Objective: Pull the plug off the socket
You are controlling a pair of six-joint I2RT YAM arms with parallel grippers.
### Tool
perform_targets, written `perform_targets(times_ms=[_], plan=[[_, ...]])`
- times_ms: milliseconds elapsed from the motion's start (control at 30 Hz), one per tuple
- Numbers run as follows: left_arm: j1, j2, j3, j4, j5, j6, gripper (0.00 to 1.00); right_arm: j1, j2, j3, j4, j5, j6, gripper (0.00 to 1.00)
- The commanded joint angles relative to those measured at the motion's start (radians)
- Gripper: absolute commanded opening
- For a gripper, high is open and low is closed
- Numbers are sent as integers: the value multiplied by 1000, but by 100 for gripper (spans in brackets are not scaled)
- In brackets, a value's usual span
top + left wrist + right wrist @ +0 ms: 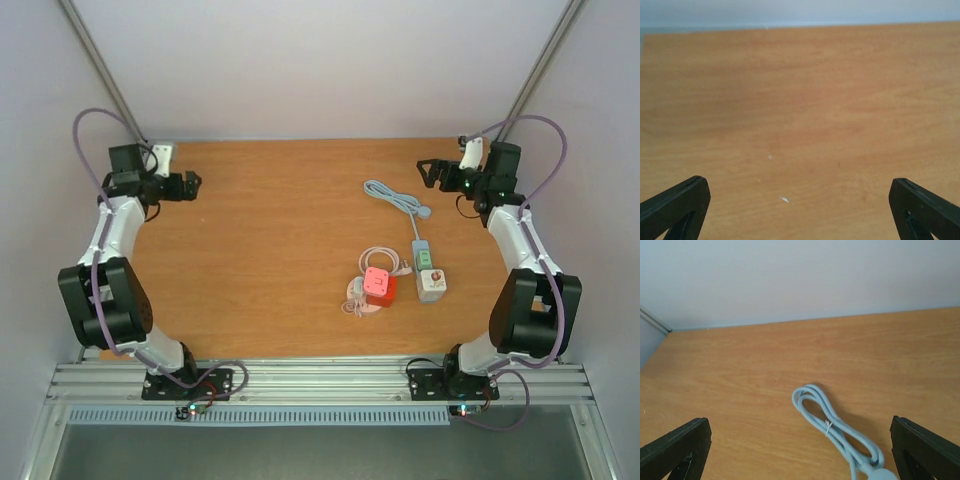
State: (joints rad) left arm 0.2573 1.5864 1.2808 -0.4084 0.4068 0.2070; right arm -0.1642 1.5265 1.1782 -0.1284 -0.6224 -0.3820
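The right gripper moves back and down next, turning, onto the red part of the cube socket, since that part juts out past the pink one.
A grey power strip [428,268] lies right of the table's middle, with a white plug [434,283] seated in its near socket. Its pale blue cable [392,197] coils away to the far side and also shows in the right wrist view [837,430]. A pink and red cube socket [379,285] with a thin pink-white cord [358,298] lies just left of the strip. My left gripper [196,184] is open and empty at the far left; its fingers [677,205] hang over bare wood. My right gripper [428,171] is open and empty at the far right, above the cable coil.
The wooden table [260,250] is bounded by pale walls on three sides, with metal frame posts [100,70] at the far corners. An aluminium rail [320,380] runs along the near edge by the arm bases.
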Motion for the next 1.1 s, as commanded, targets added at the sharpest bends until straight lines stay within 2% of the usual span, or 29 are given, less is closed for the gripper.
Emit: perform_targets(times_ms=[0, 233, 667, 867, 1067], plan=[[-44, -57, -90, 72, -20, -11, 100, 38, -59, -30, -50, 31, -41, 99], [-126, -118, -229, 80, 28, 25, 100, 91, -123, -8, -301, -58, -234, 99], [-262, -239, -372, 117, 106, 81, 100, 141, -278, 28, -907, -209, -820, 99], [-284, -261, -382, 135, 109, 80, 100, 147, -365, -24, -1045, -200, -989, 99], [-291, -273, -387, 160, 118, 60, 100, 158, -425, -116, -1091, -203, -1088, 99]])
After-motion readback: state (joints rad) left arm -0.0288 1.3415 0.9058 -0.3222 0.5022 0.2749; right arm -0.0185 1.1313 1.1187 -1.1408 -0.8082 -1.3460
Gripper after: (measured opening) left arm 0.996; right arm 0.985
